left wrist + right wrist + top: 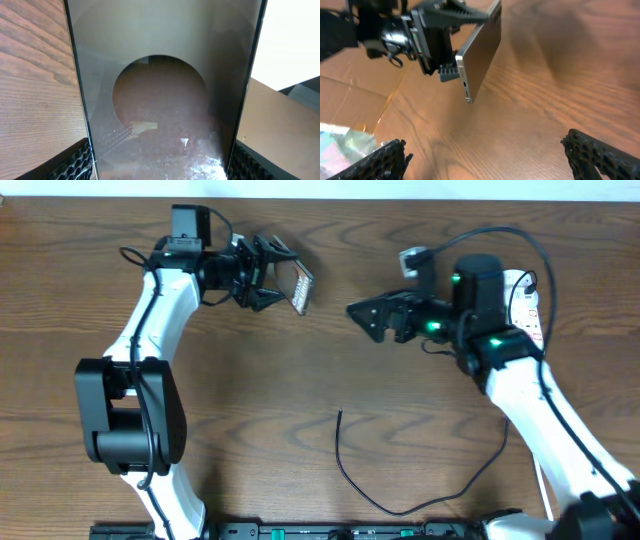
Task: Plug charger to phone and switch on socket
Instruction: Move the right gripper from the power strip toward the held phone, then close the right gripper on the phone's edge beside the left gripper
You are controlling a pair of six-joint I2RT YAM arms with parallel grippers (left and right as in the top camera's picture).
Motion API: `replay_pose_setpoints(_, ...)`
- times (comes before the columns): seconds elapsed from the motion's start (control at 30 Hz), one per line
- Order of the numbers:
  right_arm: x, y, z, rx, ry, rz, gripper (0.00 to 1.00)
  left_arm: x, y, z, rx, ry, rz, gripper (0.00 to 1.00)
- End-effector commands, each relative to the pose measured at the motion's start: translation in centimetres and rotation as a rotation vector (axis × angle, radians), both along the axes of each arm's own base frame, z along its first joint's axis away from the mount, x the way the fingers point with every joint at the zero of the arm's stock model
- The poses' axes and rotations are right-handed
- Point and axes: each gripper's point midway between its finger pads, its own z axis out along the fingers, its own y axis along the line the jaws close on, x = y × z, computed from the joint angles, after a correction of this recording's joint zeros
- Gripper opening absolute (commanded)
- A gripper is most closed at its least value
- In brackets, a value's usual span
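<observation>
Next, my right gripper will move across and close on the phone's long side edge, since that edge sits to its left in the overhead view.
My left gripper is shut on the phone and holds it tilted above the table at the back. In the left wrist view the phone's dark screen with a brownish oval fills the space between my fingers. The right wrist view shows the phone at an angle, port end down, in the left gripper. My right gripper is open and empty, right of the phone; its fingers frame bare wood. The charger cable lies curved on the table, its tip free. The white socket is partly hidden behind my right arm.
A small white-grey camera sits on the right arm's wrist. Brown cardboard shows beyond the table edge in the right wrist view. The arm bases stand along the front edge.
</observation>
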Motion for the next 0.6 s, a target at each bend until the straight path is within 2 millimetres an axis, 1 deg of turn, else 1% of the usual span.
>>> replay_pose_setpoints(0.0, 0.5, 1.3, -0.4, 0.009, 0.0, 0.027, 0.99, 0.0, -1.5, 1.1, 0.008, -0.019, -0.012, 0.07)
replay_pose_setpoints(0.13, 0.7, 2.5, -1.2, 0.01, -0.003, 0.052, 0.99, -0.4, -2.8, 1.0, 0.013, -0.009, -0.03, 0.07)
replay_pose_setpoints(0.23, 0.7, 3.0, -1.5, 0.01, -0.003, 0.062, 0.99, -0.6, -3.5, 0.8, 0.023, 0.003, -0.031, 0.07)
replay_pose_setpoints(0.4, 0.6, 3.1, -1.7, 0.007, -0.001, 0.063, 0.99, -1.0, -4.3, 0.7, 0.021, 0.019, -0.037, 0.07)
replay_pose_setpoints(0.57, 1.7, 2.5, -2.6, -0.059, -0.009, -0.021, 0.99, -1.4, -5.2, 0.7, 0.008, 0.057, -0.033, 0.07)
